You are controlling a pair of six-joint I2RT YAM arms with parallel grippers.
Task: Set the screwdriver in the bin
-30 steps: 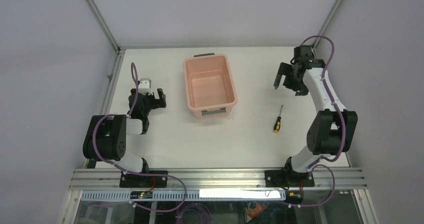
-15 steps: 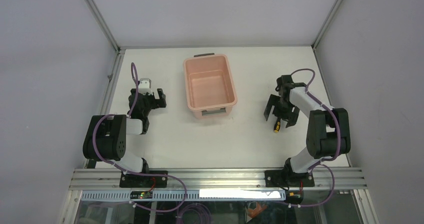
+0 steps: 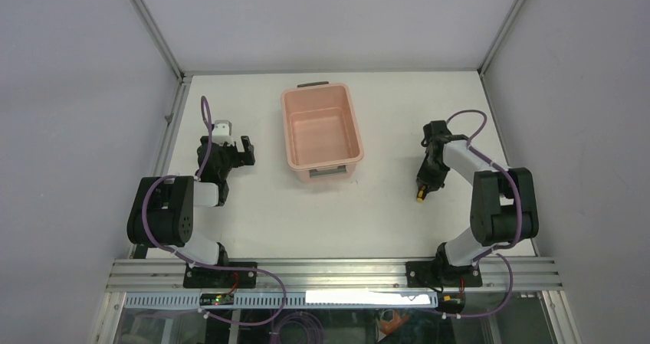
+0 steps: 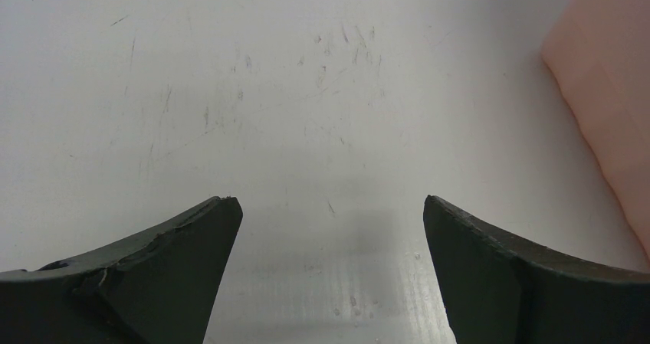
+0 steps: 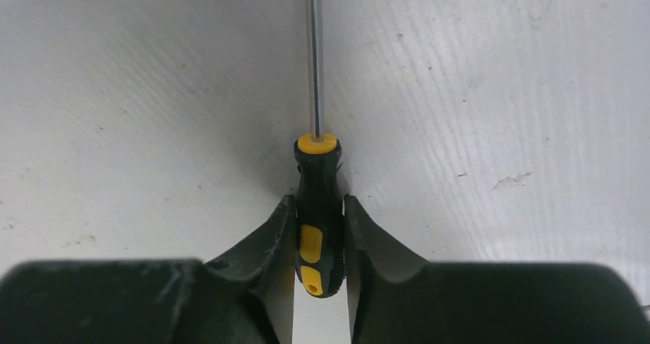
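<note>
I will next raise my right gripper past the bin's sides, move outward and left in the top view, then lower it and release the screwdriver (image 5: pixel 317 206) over the bin's empty bottom.
The screwdriver (image 5: pixel 317 206), black and yellow in the handle with a thin metal shaft, lies on the white table at the right. My right gripper (image 5: pixel 319 208) is down on it, its two dark fingers shut against the sides of the handle. From above, only the handle's yellow end (image 3: pixel 421 199) peeks out under the right gripper (image 3: pixel 424 185). The salmon-pink bin (image 3: pixel 321 99) stands at the back middle of the table, with nothing in it. My left gripper (image 3: pixel 239 151) rests left of the bin, open and holding nothing (image 4: pixel 328 206).
The bin's near wall (image 4: pixel 605 106) shows at the right edge of the left wrist view. Metal frame posts rise at the table's back corners (image 3: pixel 181 76). A rail (image 3: pixel 329 271) runs along the near edge by the arm bases.
My right arm has swung from the back right down onto the screwdriver, and its fingers have closed from wide open onto the handle. The left arm has not moved.
</note>
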